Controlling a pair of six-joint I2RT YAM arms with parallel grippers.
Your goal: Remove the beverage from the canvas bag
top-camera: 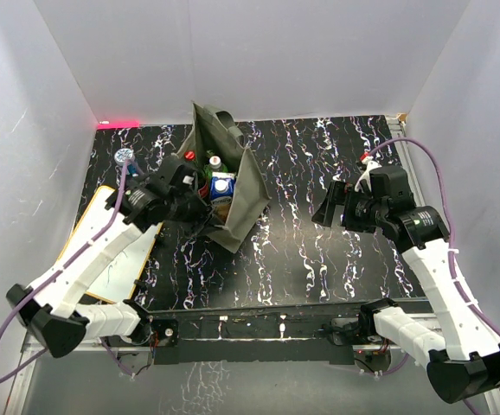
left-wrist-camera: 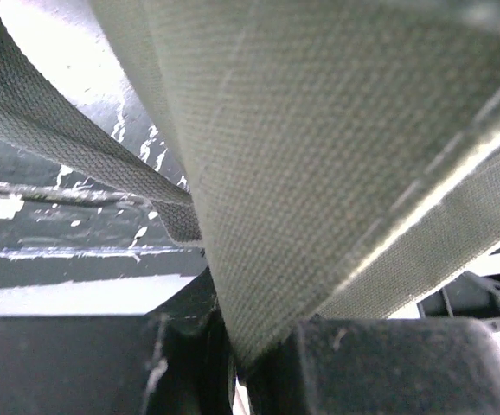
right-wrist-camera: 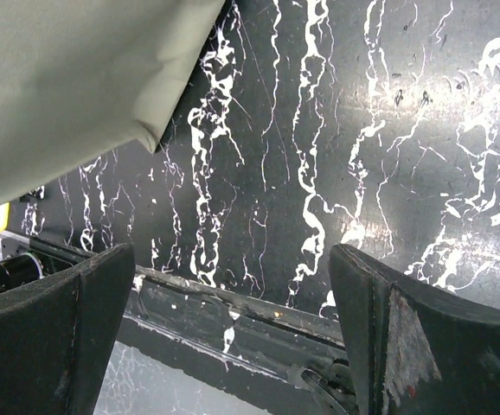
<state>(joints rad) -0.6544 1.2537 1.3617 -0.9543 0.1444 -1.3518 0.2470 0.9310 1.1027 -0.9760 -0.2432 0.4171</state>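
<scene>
I need to move my left gripper toward the white board next and let go of the bag's fabric [left-wrist-camera: 267, 216], because the board is to the gripper's left in the top view, opposite the beverages.
The olive-grey canvas bag [top-camera: 237, 186] stands open at the back left of the black marbled table. Inside it I see several beverages: a blue and white carton, a bottle with a red cap [top-camera: 189, 156] and one with a white cap [top-camera: 216, 161]. My left gripper [top-camera: 189, 201] is at the bag's left rim, shut on the bag's fabric [left-wrist-camera: 267, 216], which fills the left wrist view. My right gripper [top-camera: 330, 212] is open and empty over the table, to the right of the bag; a corner of the bag [right-wrist-camera: 68, 86] shows in its view.
A white board with a yellow edge [top-camera: 116, 246] lies at the left under my left arm. A small round blue and white object [top-camera: 124, 156] sits at the back left. Grey walls enclose the table. A metal rail [top-camera: 276, 316] runs along the near edge.
</scene>
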